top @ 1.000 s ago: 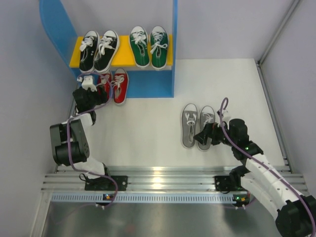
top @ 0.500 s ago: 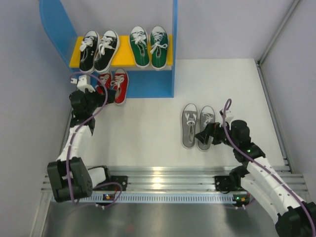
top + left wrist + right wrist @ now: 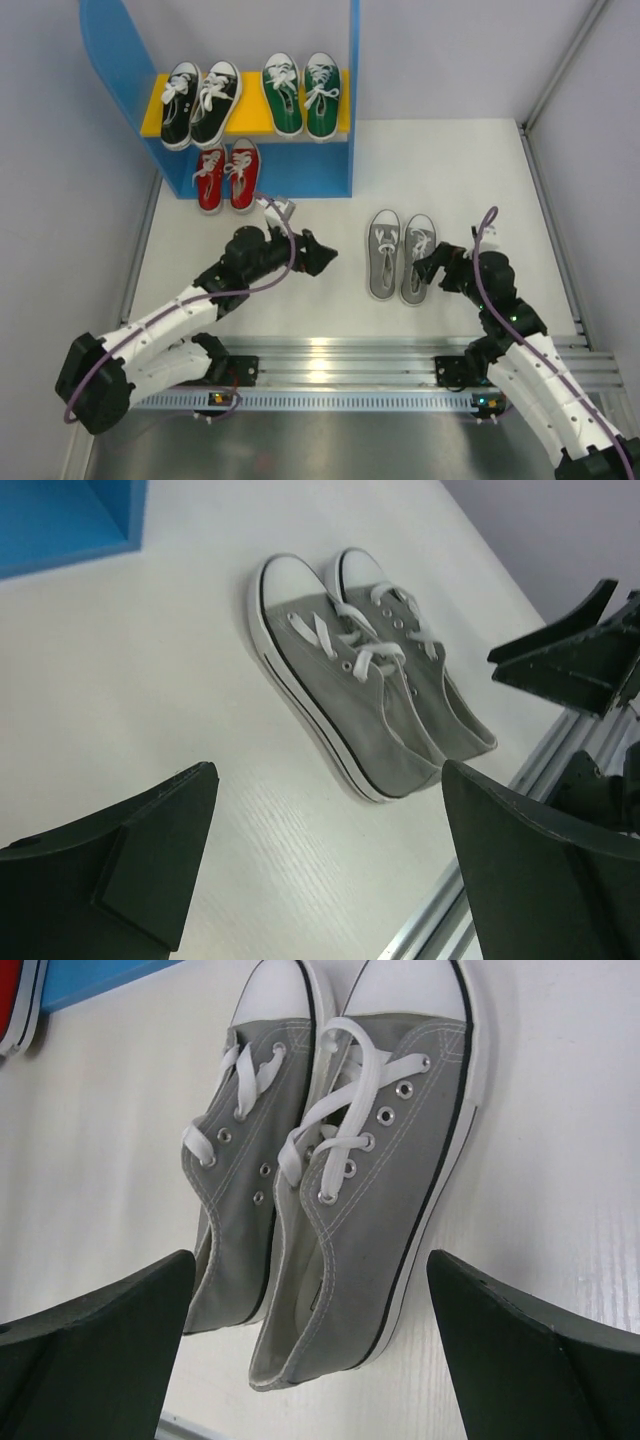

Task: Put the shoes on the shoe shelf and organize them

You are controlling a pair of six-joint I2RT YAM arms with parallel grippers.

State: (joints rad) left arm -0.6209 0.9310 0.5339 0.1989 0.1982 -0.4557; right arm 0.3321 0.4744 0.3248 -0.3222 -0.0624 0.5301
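I need to move my left gripper back and down toward the grey pair of shoes next, and then turn it over the nearer grey shoe's heel (image 3: 382, 282) (image 3: 403, 762).
The grey pair (image 3: 400, 255) lies side by side on the white table, toes toward the back; it also shows in the left wrist view (image 3: 370, 700) and the right wrist view (image 3: 330, 1180). My left gripper (image 3: 322, 255) is open and empty, a short way left of the pair, with bare table between its fingers (image 3: 328, 780). My right gripper (image 3: 432, 268) is open and empty at the heels of the pair, its fingers spread to either side (image 3: 311, 1260). On the blue shelf (image 3: 300, 175), the black pair (image 3: 200, 103) and green pair (image 3: 302, 95) sit on the yellow board (image 3: 250, 115). The red pair (image 3: 227, 177) sits below at left.
An aluminium rail (image 3: 330, 360) runs along the near table edge by the arm bases. A metal strip (image 3: 555, 230) borders the right side. Grey walls close in left and back. The lower shelf space right of the red pair shows bare blue.
My left arm has swung away from the red pair at the shelf, rightward and nearer, toward the grey pair. My right gripper has moved a little rightward.
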